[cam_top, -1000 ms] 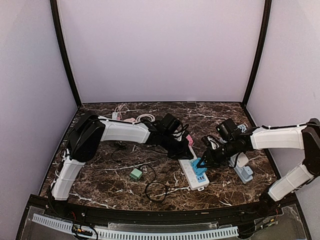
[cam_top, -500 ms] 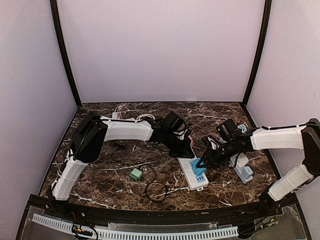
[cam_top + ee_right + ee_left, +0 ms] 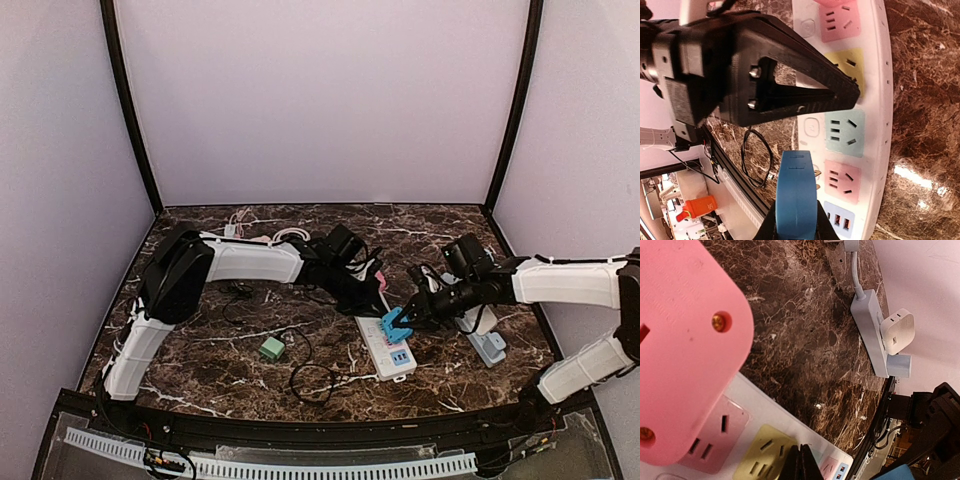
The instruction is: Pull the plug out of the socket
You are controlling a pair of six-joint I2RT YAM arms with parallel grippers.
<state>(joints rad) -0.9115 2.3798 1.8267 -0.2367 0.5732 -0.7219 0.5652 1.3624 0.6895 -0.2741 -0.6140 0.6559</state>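
My right gripper moves outward and down next to release the blue plug point(image 3: 394, 325) on the bare tabletop by the far wall point(image 3: 420, 247). The plug's pins are clear of the power strip's sockets.
A blue plug point(image 3: 394, 325) hangs just above the white power strip point(image 3: 385, 352), and my right gripper point(image 3: 403, 318) is shut on it. In the right wrist view the blue plug point(image 3: 797, 195) shows bare metal prongs point(image 3: 816, 173) clear of the strip's sockets point(image 3: 875, 100). My left gripper point(image 3: 372, 303) is shut, and its tip rests on the strip's yellow socket point(image 3: 760, 455). In the left wrist view the left gripper's closed tips point(image 3: 801, 462) sit beside a pink plug point(image 3: 685, 340) that is plugged into the strip's far end.
A grey strip point(image 3: 487, 340) with a white adapter point(image 3: 897, 331) lies to the right. A green cube plug point(image 3: 271, 348) and a black cable loop point(image 3: 312, 382) lie front left. Pink and white cables point(image 3: 270, 238) sit at the back.
My right gripper has risen and shifted slightly back with the blue plug, whose prongs now hang free of the strip. The left gripper stays on the strip.
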